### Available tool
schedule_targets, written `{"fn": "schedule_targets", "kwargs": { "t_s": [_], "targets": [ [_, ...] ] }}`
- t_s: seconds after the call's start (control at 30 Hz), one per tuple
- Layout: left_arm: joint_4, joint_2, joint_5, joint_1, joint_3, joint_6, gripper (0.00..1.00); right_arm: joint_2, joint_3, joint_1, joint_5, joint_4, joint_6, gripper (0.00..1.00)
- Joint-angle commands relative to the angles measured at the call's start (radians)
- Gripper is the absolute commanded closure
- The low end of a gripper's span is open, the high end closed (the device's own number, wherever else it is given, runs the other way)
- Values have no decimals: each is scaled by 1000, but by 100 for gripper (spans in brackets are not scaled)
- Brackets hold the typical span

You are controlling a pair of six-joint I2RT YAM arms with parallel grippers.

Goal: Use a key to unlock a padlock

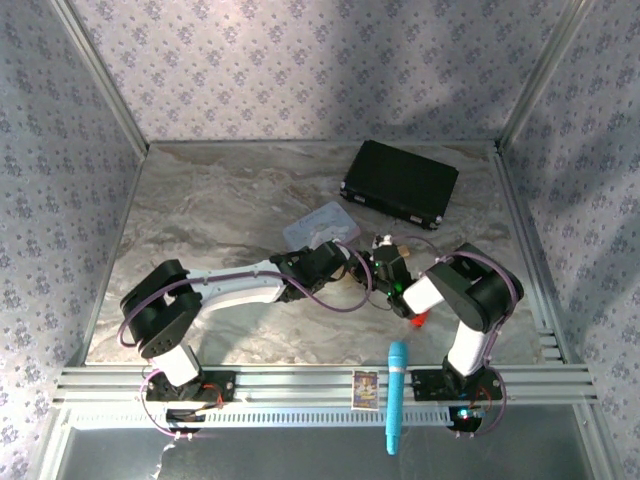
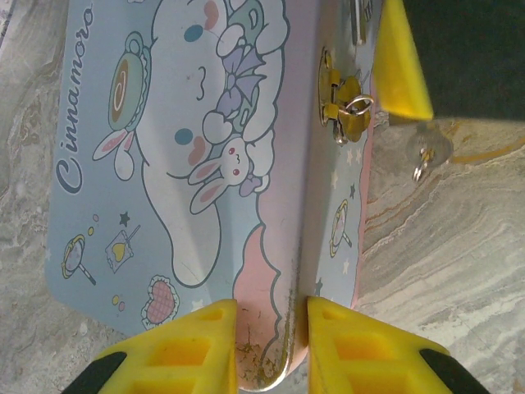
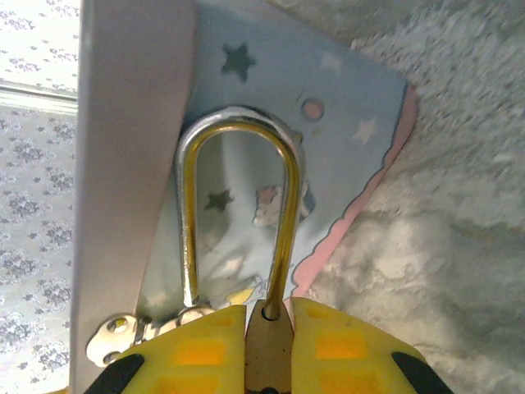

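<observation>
I will next pull my right gripper back from the tin and lower it to release the padlock on the bare marble tabletop, which lies below and back of it.
My right gripper (image 3: 269,316) is shut on the padlock's narrow brass body (image 3: 269,349). Its silvery shackle (image 3: 236,131) arches up in front of the pale blue tin (image 3: 344,107). The shackle's right leg enters the body; the left leg ends beside the tin's hasp (image 3: 123,332). My left gripper (image 2: 272,328) is shut on the near corner of the cartoon-printed tin (image 2: 189,148), one finger on the lid and one on the side wall. The brass hasp (image 2: 344,107) sits near a right finger (image 2: 399,66). A small blurred silvery piece, likely the key (image 2: 426,152), lies on the table beside the tin. From above, both grippers (image 1: 332,250) (image 1: 385,252) meet at the tin (image 1: 320,225).
A black case (image 1: 400,180) lies at the back right of the marble table (image 1: 200,200). A turquoise pen-like stick (image 1: 397,395) rests on the front rail next to a small card (image 1: 367,388). Something red (image 1: 418,318) shows under the right arm. Patterned walls enclose three sides.
</observation>
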Motion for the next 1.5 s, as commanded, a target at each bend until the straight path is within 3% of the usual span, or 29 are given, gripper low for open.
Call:
{"fn": "schedule_targets", "kwargs": {
  "t_s": [0.0, 0.23, 0.57, 0.7, 0.8, 0.97, 1.27, 1.43, 1.47],
  "targets": [
    [-219, 69, 111, -3, -52, -9, 78, -23, 19, -15, -47, 22, -20, 100],
    [-228, 62, 73, 48, -35, -58, 77, -6, 28, -11, -199, -81, -30, 100],
    [-218, 52, -25, 113, 12, -125, 68, -131, 95, -44, -340, -714, -273, 100],
    [-192, 56, -69, 132, 22, -113, 58, -107, 164, -83, -446, -988, -416, 100],
    [-172, 56, -86, 151, 26, -107, 49, -108, 212, -111, -433, -1183, -546, 99],
    [-152, 50, -110, 195, 33, -108, 31, -128, 281, -148, -376, -1394, -684, 85],
    [-117, -14, -80, 248, 30, -117, 19, -164, 375, -144, -293, -1538, -751, 64],
    [-121, -83, -65, 248, 5, -160, 12, -223, 388, -130, -233, -1560, -760, 61],
    [-119, -112, -62, 247, -6, -179, 6, -246, 392, -124, -208, -1567, -765, 58]
  ]
}}
